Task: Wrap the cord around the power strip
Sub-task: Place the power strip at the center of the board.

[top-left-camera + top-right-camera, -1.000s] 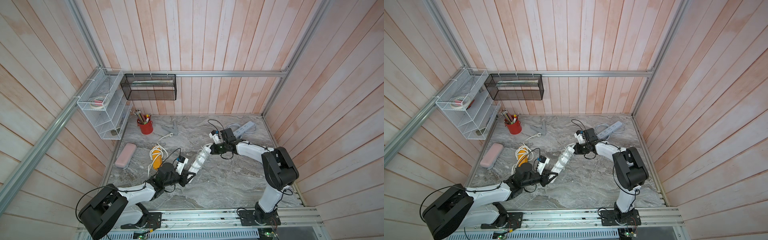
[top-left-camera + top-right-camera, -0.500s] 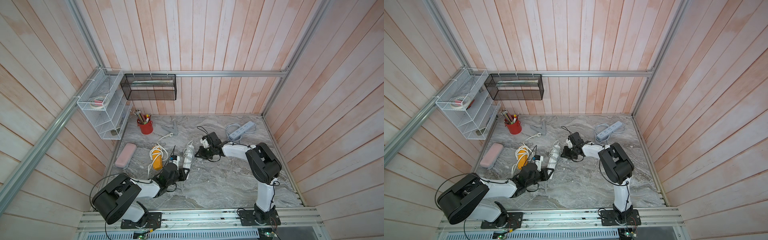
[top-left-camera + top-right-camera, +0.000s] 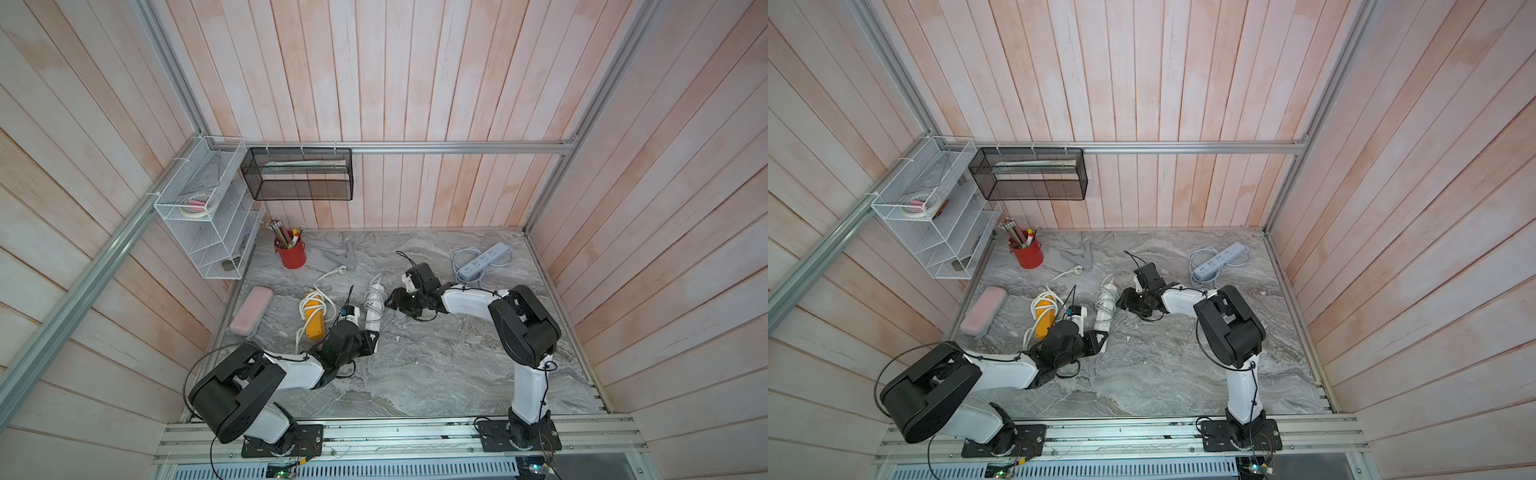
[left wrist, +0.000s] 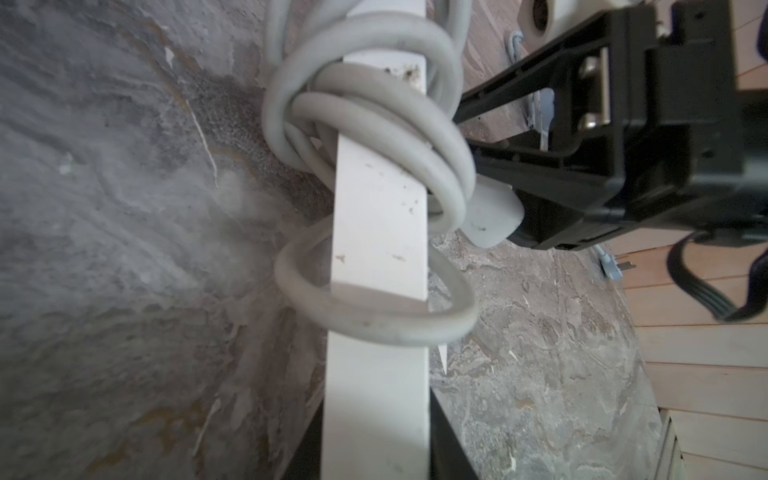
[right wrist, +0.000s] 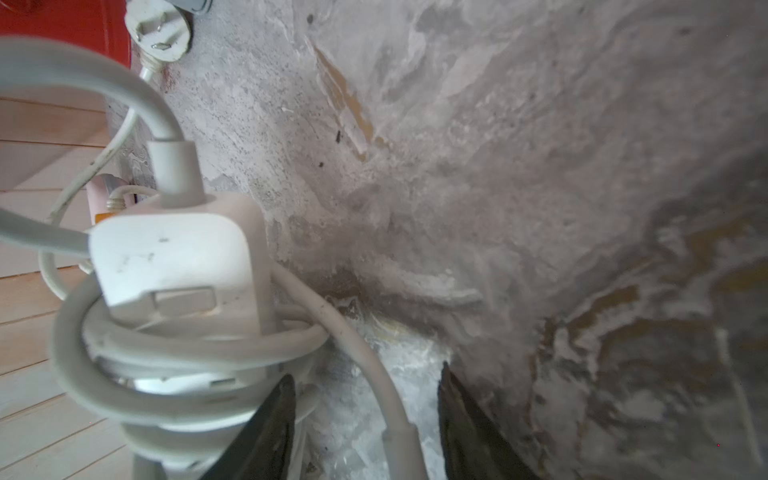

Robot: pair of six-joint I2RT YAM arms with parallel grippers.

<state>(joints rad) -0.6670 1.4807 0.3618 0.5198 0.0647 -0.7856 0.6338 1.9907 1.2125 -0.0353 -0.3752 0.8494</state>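
My left gripper has the power strip's near end between its fingers and will next ease outward with it and open to release it, as coils wrap the power strip's far half.
A white power strip lies on the marble table with its grey-white cord coiled several times around its far half. My left gripper is shut on the strip's near end, a black finger on each side of it. My right gripper stands open right beside the coils. A loose strand of cord runs between its fingers without being pinched. The white plug rests against the coils.
A yellow power strip with a white cord lies just left of the left gripper, and a pink case further left. At the back are a red pencil cup and a blue-grey power strip.
Both arms carried the white strip left, toward the yellow one, and it now lies nearly straight. The right gripper's fingers have spread open and let go of the cord.
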